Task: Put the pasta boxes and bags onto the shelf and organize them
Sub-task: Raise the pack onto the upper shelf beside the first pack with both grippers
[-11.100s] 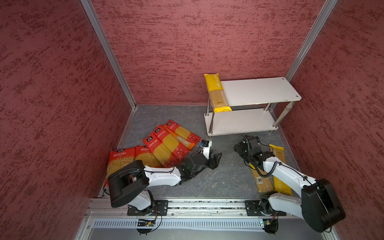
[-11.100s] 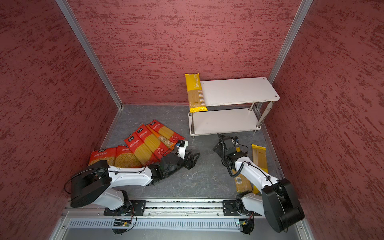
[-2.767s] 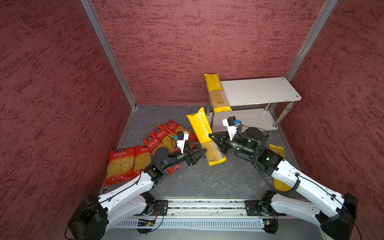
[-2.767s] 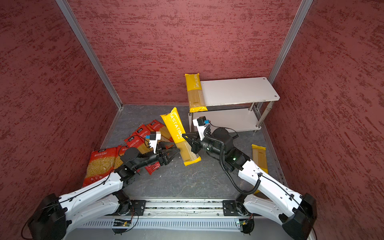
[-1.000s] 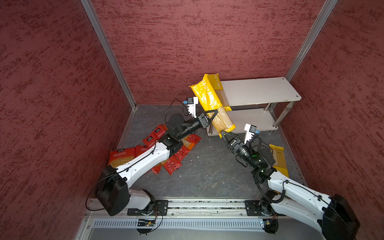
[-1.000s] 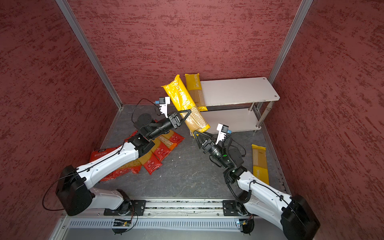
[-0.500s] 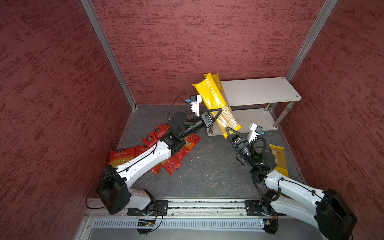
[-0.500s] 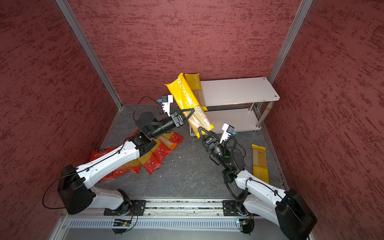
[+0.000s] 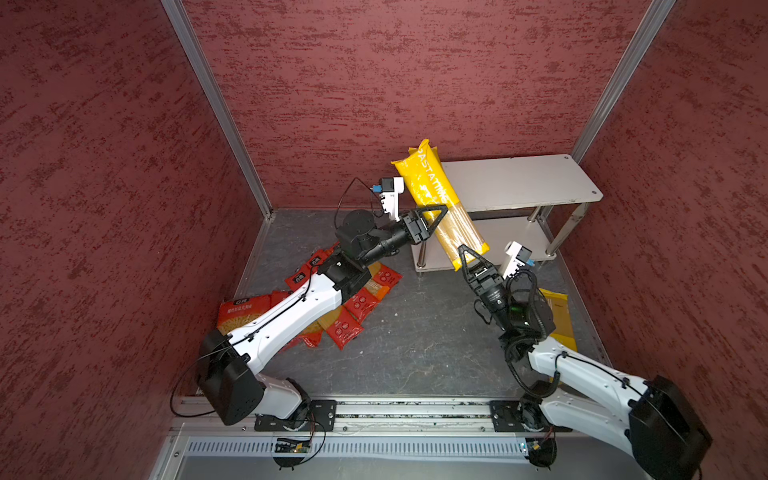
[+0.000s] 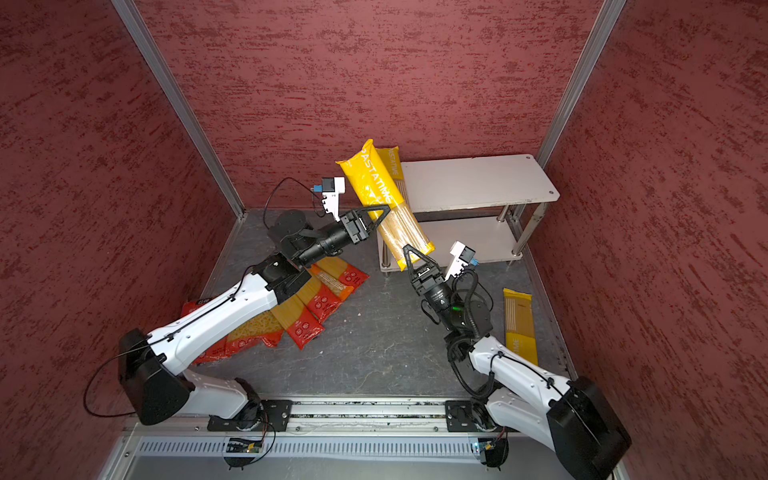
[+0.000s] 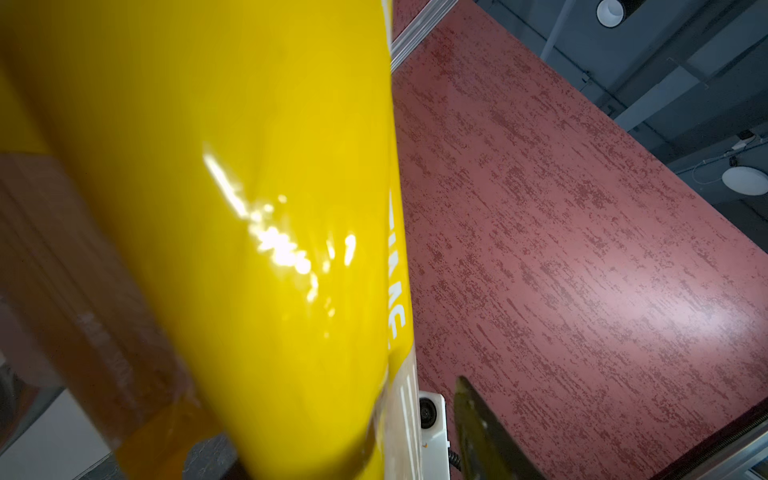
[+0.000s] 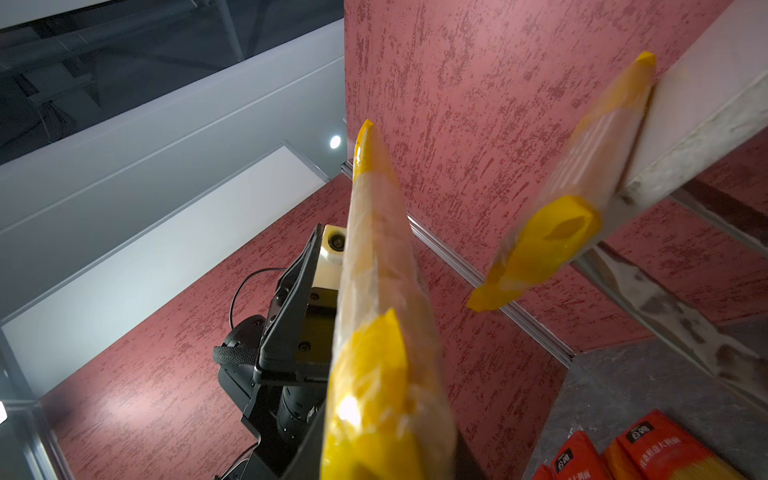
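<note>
The top board's bare part (image 9: 483, 185) (image 12: 694, 100) beside the first pack is outward of the right gripper, so the right gripper will next carry the held pack outward onto it and let go.
A long yellow spaghetti pack (image 9: 440, 199) hangs tilted in the air by the left end of the shelf (image 9: 519, 178). My right gripper (image 9: 465, 255) is shut on its lower end, and the pack fills the jaws in the right wrist view (image 12: 374, 332). My left gripper (image 9: 440, 216) brackets the pack's middle and is open; its fingers (image 11: 482, 436) stand off the wrapper. A second yellow pack (image 10: 392, 168) lies on the shelf's top board. A third lies on the floor (image 10: 519, 328). Red spaghetti packs (image 9: 353, 307) and orange short pasta (image 9: 241, 311) lie under my left arm.
The shelf's lower board (image 9: 511, 237) is bare. Red textured walls close in the back and both sides. The shelf's chrome legs (image 9: 575, 226) stand close to my right arm. A metal rail (image 9: 374, 411) runs along the front edge.
My right gripper rose to the pack's lower end and shut on it. My left gripper, shut on the pack's middle before, has risen and is now open. The pack, already in the air, was lifted higher and back toward the shelf.
</note>
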Action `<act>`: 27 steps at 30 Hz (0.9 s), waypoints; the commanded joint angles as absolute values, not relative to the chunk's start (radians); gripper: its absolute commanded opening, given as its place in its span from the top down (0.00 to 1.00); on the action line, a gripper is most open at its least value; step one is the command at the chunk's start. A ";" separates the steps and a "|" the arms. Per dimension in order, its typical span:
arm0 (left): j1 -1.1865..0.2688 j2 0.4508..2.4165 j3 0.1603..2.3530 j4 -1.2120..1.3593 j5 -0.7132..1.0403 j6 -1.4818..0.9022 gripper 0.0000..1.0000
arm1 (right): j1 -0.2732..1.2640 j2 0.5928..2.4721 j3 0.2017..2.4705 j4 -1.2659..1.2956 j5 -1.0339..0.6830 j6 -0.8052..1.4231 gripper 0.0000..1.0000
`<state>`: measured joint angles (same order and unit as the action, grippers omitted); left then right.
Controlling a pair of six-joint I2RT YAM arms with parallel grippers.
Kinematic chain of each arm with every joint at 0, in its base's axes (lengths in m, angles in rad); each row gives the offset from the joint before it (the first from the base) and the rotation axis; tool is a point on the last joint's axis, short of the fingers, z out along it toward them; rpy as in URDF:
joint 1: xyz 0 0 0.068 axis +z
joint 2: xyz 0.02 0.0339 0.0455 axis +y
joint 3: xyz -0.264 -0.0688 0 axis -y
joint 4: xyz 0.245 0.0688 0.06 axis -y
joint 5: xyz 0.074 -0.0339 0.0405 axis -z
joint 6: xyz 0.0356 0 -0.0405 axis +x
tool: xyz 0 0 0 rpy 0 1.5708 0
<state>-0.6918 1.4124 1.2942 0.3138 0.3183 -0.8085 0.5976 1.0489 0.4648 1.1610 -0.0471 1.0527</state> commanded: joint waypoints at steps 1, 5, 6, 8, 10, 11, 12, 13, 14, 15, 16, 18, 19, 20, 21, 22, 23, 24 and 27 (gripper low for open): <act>-0.674 1.355 1.286 0.291 0.275 -0.773 0.39 | 0.537 1.016 0.565 1.195 0.082 1.099 1.00; -0.654 1.297 1.215 0.287 0.254 -0.773 0.36 | 0.491 1.027 0.652 1.091 0.141 1.145 1.00; -0.650 1.282 1.197 0.282 0.248 -0.770 0.36 | 0.485 1.032 0.670 1.068 0.158 1.151 1.00; -0.643 1.246 1.146 0.270 0.233 -0.761 0.36 | 0.468 1.045 0.729 0.973 0.181 1.173 1.00; -0.638 1.211 1.092 0.263 0.215 -0.762 0.36 | 0.459 1.060 0.787 0.868 0.195 1.191 1.00; -0.637 1.196 1.061 0.261 0.206 -0.768 0.36 | 0.456 1.072 0.819 0.814 0.199 1.198 1.00; -0.637 1.181 1.033 0.261 0.204 -0.771 0.36 | 0.456 1.083 0.839 0.790 0.203 1.205 1.00; -0.637 1.168 1.003 0.262 0.199 -0.777 0.36 | 0.455 1.096 0.855 0.771 0.209 1.221 1.00; -0.636 1.154 0.972 0.262 0.192 -0.786 0.36 | 0.454 1.110 0.869 0.746 0.217 1.240 1.00; -0.637 1.142 0.942 0.264 0.185 -0.794 0.36 | 0.453 1.118 0.878 0.733 0.229 1.248 1.00; -0.638 1.129 0.911 0.268 0.177 -0.804 0.36 | 0.454 1.126 0.886 0.728 0.245 1.255 1.00; -0.642 1.106 0.857 0.276 0.159 -0.828 0.36 | 0.454 1.144 0.908 0.700 0.268 1.258 1.00; -0.644 1.097 0.837 0.281 0.153 -0.834 0.36 | 0.450 1.156 0.930 0.666 0.261 1.256 0.99; -0.651 1.090 0.821 0.279 0.145 -0.837 0.36 | 0.449 1.166 0.954 0.625 0.256 1.259 0.96; -0.656 1.086 0.814 0.279 0.139 -0.836 0.36 | 0.449 1.174 0.964 0.613 0.255 1.256 0.93; -0.665 1.084 0.808 0.276 0.132 -0.831 0.36 | 0.449 1.183 0.966 0.619 0.256 1.255 0.89; -0.672 1.083 0.805 0.275 0.127 -0.827 0.36 | 0.449 1.189 0.963 0.618 0.258 1.258 0.83; -0.680 1.085 0.805 0.275 0.123 -0.823 0.36 | 0.447 1.193 0.962 0.604 0.262 1.262 0.79; -0.701 1.098 0.805 0.281 0.119 -0.812 0.36 | 0.441 1.180 0.959 0.542 0.255 1.237 0.66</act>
